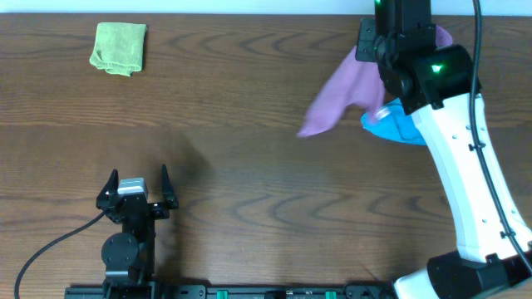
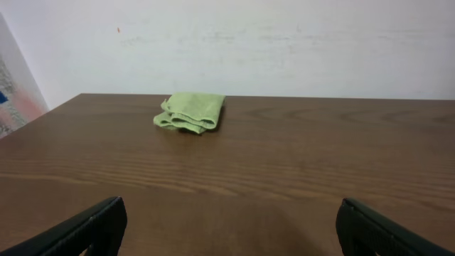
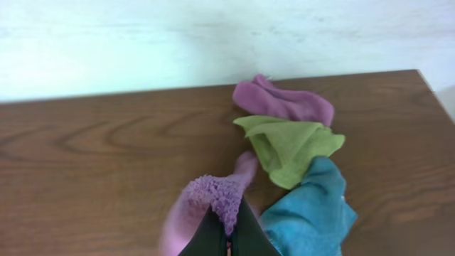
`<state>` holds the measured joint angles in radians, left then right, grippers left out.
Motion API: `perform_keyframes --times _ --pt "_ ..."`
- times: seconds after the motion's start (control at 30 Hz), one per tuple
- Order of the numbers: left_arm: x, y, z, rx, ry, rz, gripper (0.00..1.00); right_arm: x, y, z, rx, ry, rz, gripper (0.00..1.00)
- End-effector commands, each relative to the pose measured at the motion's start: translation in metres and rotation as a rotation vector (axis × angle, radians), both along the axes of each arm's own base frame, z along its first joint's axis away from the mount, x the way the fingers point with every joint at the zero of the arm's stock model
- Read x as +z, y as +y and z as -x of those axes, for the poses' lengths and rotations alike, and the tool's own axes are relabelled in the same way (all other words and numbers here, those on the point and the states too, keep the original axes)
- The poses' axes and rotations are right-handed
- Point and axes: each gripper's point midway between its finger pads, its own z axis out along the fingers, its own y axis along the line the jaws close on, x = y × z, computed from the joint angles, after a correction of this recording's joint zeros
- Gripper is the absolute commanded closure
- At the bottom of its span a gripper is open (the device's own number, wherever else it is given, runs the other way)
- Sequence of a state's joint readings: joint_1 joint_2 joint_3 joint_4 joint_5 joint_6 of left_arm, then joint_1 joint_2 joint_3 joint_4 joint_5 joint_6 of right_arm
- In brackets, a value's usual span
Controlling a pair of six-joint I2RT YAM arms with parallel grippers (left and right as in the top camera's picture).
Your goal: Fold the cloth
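Next, the right gripper goes back and to the left in the overhead view and releases the fold over the bare middle tabletop, since that spot is clear of the heap.
The cloth (image 1: 334, 104), a soft mauve-purple towel, hangs bunched from my right gripper over the far right of the table. In the right wrist view the right gripper (image 3: 229, 240) is shut on a fuzzy fold of the cloth (image 3: 217, 195), and the rest trails down to the left, blurred. My right arm (image 1: 420, 71) hides the grip from overhead. My left gripper (image 1: 139, 172) stands open near the front left of the table, far from the cloth, with nothing between its fingers (image 2: 99, 220).
A heap lies on the table's far right, beyond the gripper: a more violet purple cloth (image 3: 284, 103), a lime-green cloth (image 3: 291, 146) and a blue cloth (image 3: 313, 213). Another lime-green cloth (image 1: 119, 47) lies folded at the far left. The table's back edge meets a white wall.
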<state>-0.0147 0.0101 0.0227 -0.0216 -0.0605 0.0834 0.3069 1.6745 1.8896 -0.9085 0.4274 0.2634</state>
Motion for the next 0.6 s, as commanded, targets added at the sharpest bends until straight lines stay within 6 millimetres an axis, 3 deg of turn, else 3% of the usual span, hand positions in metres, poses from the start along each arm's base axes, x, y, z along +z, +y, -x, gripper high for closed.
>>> perform_keyframes --times 0.0,0.03,0.07,0.1,0.2,0.23,0.27,0.33,0.4,0.57 --pt "-0.019 0.008 0.002 0.044 0.059 -0.016 0.05 0.011 0.012 -0.001 0.068 -0.026 0.002 0.99" --pt "-0.018 0.008 0.002 0.044 0.059 -0.016 0.05 0.008 0.036 0.000 0.202 -0.005 -0.011 0.99" --pt "-0.019 0.008 0.002 0.044 0.059 -0.016 0.05 0.002 0.081 0.012 0.456 0.036 -0.050 0.99" --pt "-0.018 0.008 0.002 0.044 0.059 -0.016 0.05 -0.002 0.111 0.026 0.619 0.065 -0.087 0.99" --pt "-0.019 0.008 0.002 0.044 0.059 -0.016 0.05 -0.019 0.185 0.093 1.001 0.222 -0.252 0.99" --pt "-0.018 0.008 0.002 0.044 0.059 -0.016 0.04 -0.029 0.206 0.130 1.182 0.309 -0.279 0.99" --pt "-0.018 0.008 0.002 0.044 0.059 -0.016 0.05 -0.047 0.211 0.154 1.255 0.408 -0.244 0.84" --pt "-0.018 0.008 0.002 0.044 0.059 -0.016 0.05 -0.084 0.193 0.156 1.096 0.566 -0.093 0.01" --pt "-0.019 0.008 0.002 0.044 0.059 -0.016 0.05 -0.102 0.170 0.134 0.870 0.599 -0.009 0.01" --pt "-0.019 0.008 0.002 0.044 0.059 -0.016 0.04 -0.122 0.146 0.112 0.721 0.643 0.023 0.01"
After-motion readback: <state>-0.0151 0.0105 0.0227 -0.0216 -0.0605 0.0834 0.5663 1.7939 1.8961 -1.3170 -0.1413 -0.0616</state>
